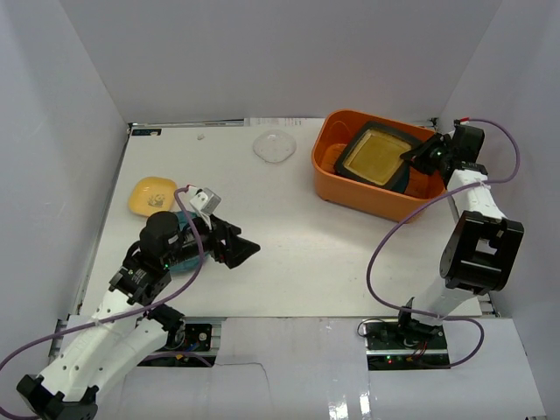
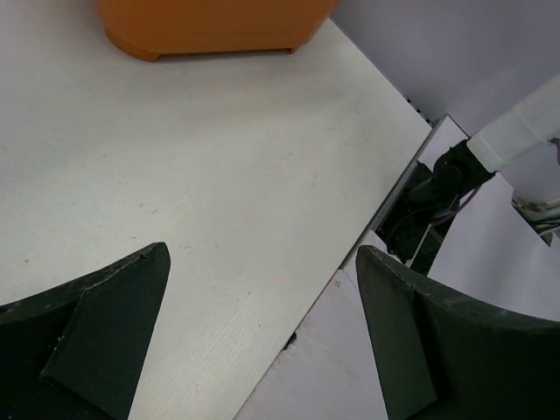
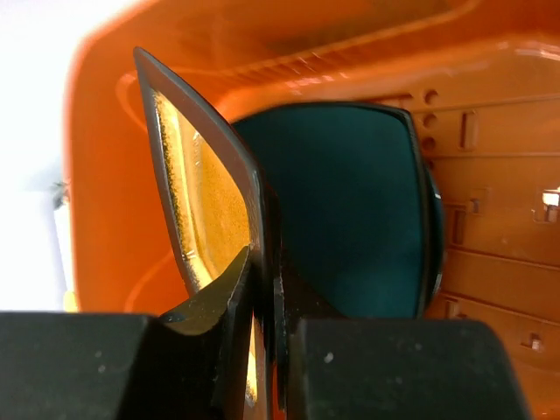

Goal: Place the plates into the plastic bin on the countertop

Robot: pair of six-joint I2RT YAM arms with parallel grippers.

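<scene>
I need to lower my right gripper slightly inside the orange bin next, then open it over the teal square plate [image 3: 339, 203].
The orange plastic bin [image 1: 337, 179] stands at the back right of the white countertop [image 1: 306, 254]. My right gripper [image 1: 413, 157] is shut on the rim of the black square plate with amber centre [image 1: 376, 156] and holds it tilted inside the bin. In the right wrist view the gripper [image 3: 262, 262] pinches that plate [image 3: 197, 175], with a teal square plate [image 3: 350, 201] behind it in the bin [image 3: 490, 175]. My left gripper [image 1: 241, 249] is open and empty over the countertop's left middle. A yellow plate [image 1: 151, 194] lies at the left. A teal dish [image 1: 182, 261] shows partly under my left arm.
A clear round dish [image 1: 275, 146] lies at the back centre, left of the bin. White walls enclose the countertop. In the left wrist view the open gripper [image 2: 262, 262] faces the bin's base [image 2: 210, 26] and the right arm's base [image 2: 442, 179] at the near edge.
</scene>
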